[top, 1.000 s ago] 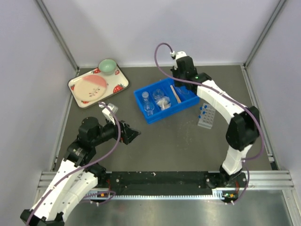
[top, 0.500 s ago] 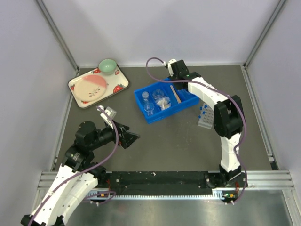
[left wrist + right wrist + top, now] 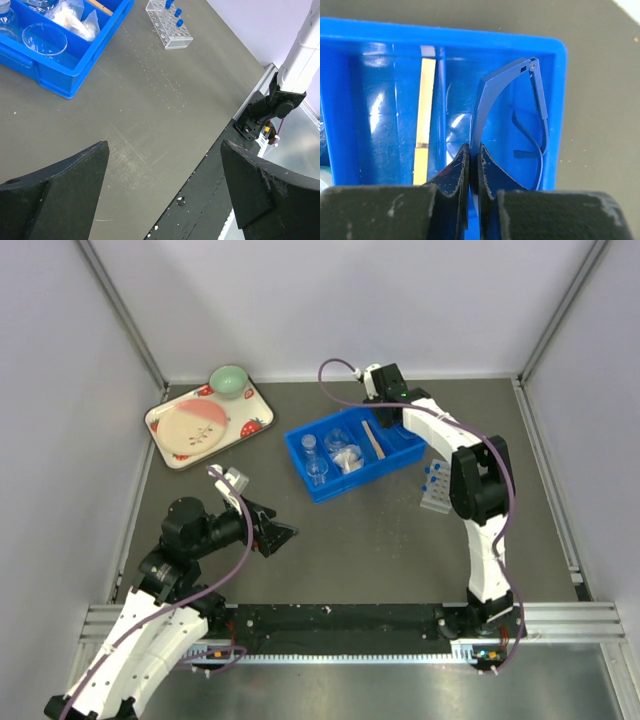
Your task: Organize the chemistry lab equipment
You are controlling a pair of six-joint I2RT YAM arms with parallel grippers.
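Observation:
The safety glasses (image 3: 489, 95) in my right gripper go down next, into that end section of the bin between the divider and the bin's end.
My right gripper (image 3: 474, 155) is shut on the frame of blue safety glasses (image 3: 489, 95), held over the right end compartment of the blue bin (image 3: 470, 41). A thin wooden stick (image 3: 425, 120) lies in the compartment beside it. From above, the right gripper (image 3: 392, 422) hangs over the bin's far right corner. Clear flasks (image 3: 318, 468) and a whitish wad (image 3: 348, 458) sit in the bin. The clear tube rack (image 3: 438, 488) with blue-capped tubes (image 3: 176, 11) stands right of the bin. My left gripper (image 3: 164, 145) is open and empty above bare table near the front edge.
A strawberry-print tray (image 3: 168, 445) with a pink plate and green bowl (image 3: 229, 381) sits at the back left. The black front rail (image 3: 340, 618) runs along the near edge. Grey walls enclose the table on three sides.
The right arm folded its elbow in and swung its wrist left, then slightly right, staying over the bin's far right corner. The left arm drew back a little toward the front.

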